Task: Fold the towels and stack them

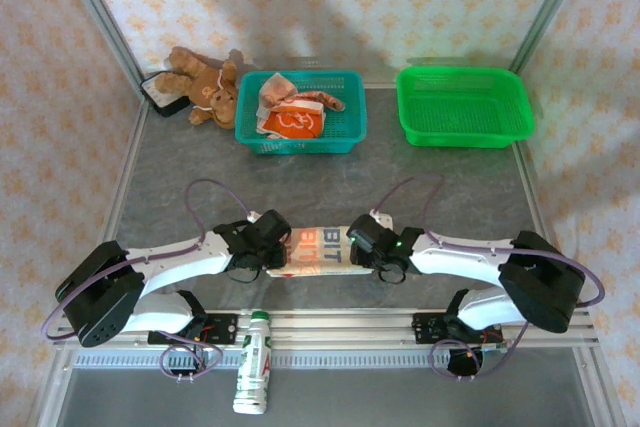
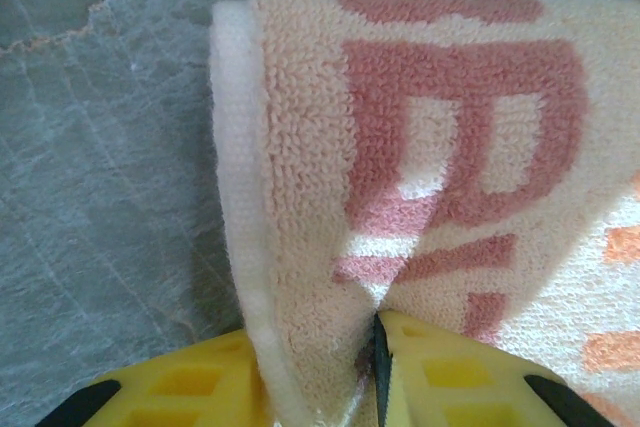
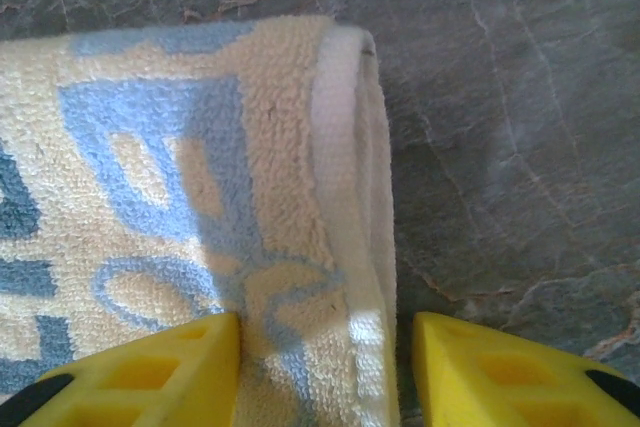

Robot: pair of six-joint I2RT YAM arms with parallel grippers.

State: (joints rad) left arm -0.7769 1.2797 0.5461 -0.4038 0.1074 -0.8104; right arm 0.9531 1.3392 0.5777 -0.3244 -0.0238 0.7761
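My right gripper should stay in place next and close both yellow fingers onto the towel, because the cream towel's folded edge (image 3: 352, 359) is between its open fingers.
A cream towel (image 1: 315, 252) with orange-red lettering lies folded on the grey table between my two grippers. My left gripper (image 1: 272, 245) is at its left end. In the left wrist view that gripper (image 2: 312, 332) is shut on the towel (image 2: 420, 147), whose doubled edge is pinched between the yellow fingers (image 2: 460, 372). My right gripper (image 1: 362, 245) is at the towel's right end. There its jaws (image 3: 328, 322) stand open around the folded edge (image 3: 340, 177), which shows blue lettering; the right finger (image 3: 480, 367) is apart from the cloth. More towels (image 1: 292, 115), orange and white, lie crumpled in the blue basket (image 1: 350, 132).
A green basket (image 1: 520, 122) stands at the back right. A brown teddy bear (image 1: 205, 82) lies at the back left beside the blue basket, partly on a dark flat object (image 1: 162, 95). A white bottle (image 1: 255, 367) lies on the rail at the near edge between the arm bases.
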